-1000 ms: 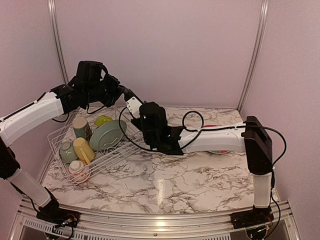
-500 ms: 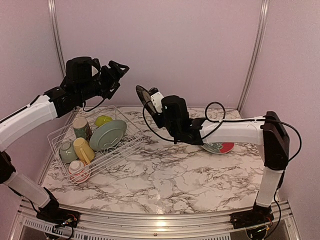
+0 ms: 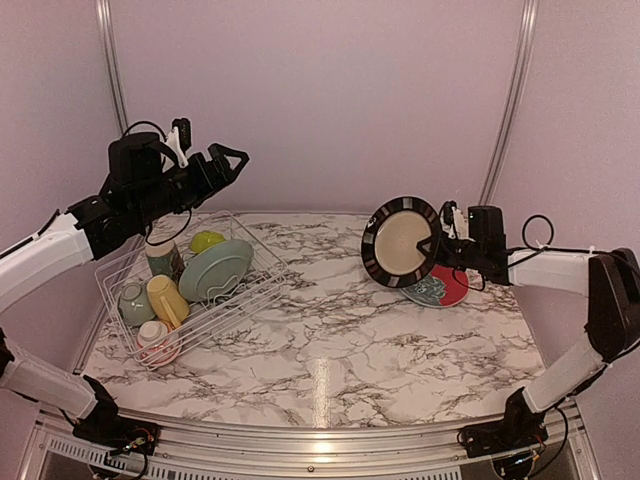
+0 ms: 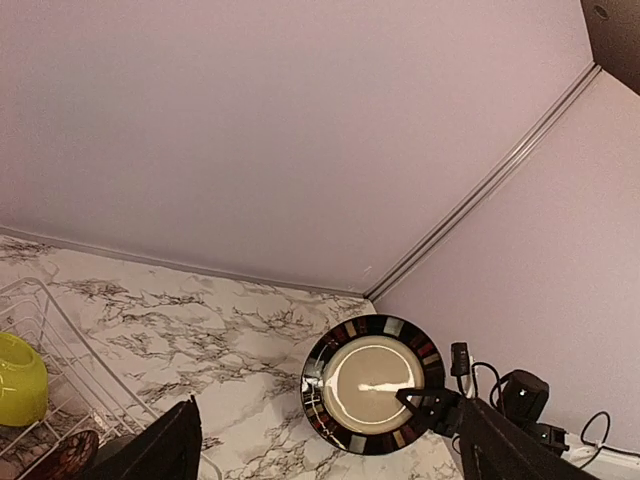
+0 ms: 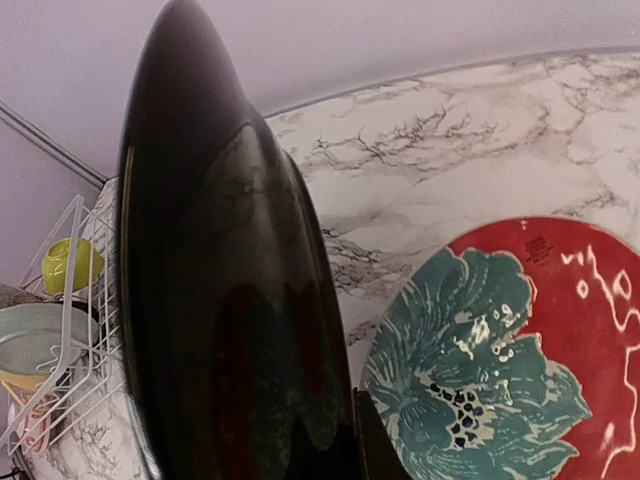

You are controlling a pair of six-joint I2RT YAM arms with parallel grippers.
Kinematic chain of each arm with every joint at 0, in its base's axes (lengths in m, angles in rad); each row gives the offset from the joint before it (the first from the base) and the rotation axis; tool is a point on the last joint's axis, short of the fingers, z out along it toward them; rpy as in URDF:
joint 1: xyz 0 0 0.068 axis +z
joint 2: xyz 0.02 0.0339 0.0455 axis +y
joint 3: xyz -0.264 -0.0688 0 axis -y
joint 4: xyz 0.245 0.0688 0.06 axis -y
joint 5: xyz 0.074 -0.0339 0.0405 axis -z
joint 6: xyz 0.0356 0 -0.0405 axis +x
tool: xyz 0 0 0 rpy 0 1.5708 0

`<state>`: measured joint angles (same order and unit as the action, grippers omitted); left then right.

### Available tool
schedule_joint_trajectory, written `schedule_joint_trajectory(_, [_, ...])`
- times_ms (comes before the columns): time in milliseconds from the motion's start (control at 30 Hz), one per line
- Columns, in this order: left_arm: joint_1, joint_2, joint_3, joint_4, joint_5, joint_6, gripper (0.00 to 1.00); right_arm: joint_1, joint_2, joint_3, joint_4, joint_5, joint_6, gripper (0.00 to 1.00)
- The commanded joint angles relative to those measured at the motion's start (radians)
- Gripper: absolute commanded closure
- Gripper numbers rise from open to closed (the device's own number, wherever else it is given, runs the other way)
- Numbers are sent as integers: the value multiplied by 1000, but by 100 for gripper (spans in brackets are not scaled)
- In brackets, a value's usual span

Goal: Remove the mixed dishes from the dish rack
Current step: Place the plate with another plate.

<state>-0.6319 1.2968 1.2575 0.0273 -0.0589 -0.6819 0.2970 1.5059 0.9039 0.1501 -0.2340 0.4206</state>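
My right gripper needs to go down and tilt toward the red patterned plate [image 3: 447,291] below it and let go of the cream plate's rim, because the cream plate [image 3: 402,241] is held upright.
My right gripper [image 3: 441,246] is shut on the rim of a black-rimmed cream plate [image 3: 402,241], holding it upright above a red patterned plate [image 3: 447,291] that lies flat on the table. The right wrist view shows the held plate's dark underside [image 5: 220,300] and the red patterned plate [image 5: 500,370] below it. My left gripper [image 3: 226,163] hangs open and empty in the air above the dish rack [image 3: 118,262]. From the left wrist view the held plate [image 4: 372,385] is seen far off. The rack holds a pale green plate [image 3: 215,268], a yellow mug [image 3: 167,298] and a lime-green bowl [image 3: 207,240].
More mugs sit in the rack: a green one [image 3: 134,303], a pale one [image 3: 157,341] at its near end and another [image 3: 162,254] at the back. Pink walls close in the marble table [image 3: 330,350] on three sides.
The left gripper opened, let go of the black-rimmed plate and drew back to the left. The right arm swung the plate from beside the rack across to the right, over the red plate.
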Motion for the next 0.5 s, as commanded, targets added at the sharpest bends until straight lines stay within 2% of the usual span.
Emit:
schedule_joint_trajectory(0, [3, -66, -113, 94, 45, 135, 8, -147, -101, -94, 200, -355, 215, 100])
schedule_joint_trajectory(267, [3, -49, -113, 111, 117, 162, 8, -404, -137, -258, 325, -524, 374, 100])
schedule_joint_trajectory(467, [3, -44, -119, 122, 137, 149, 8, -453, -74, -258, 331, -544, 374, 100])
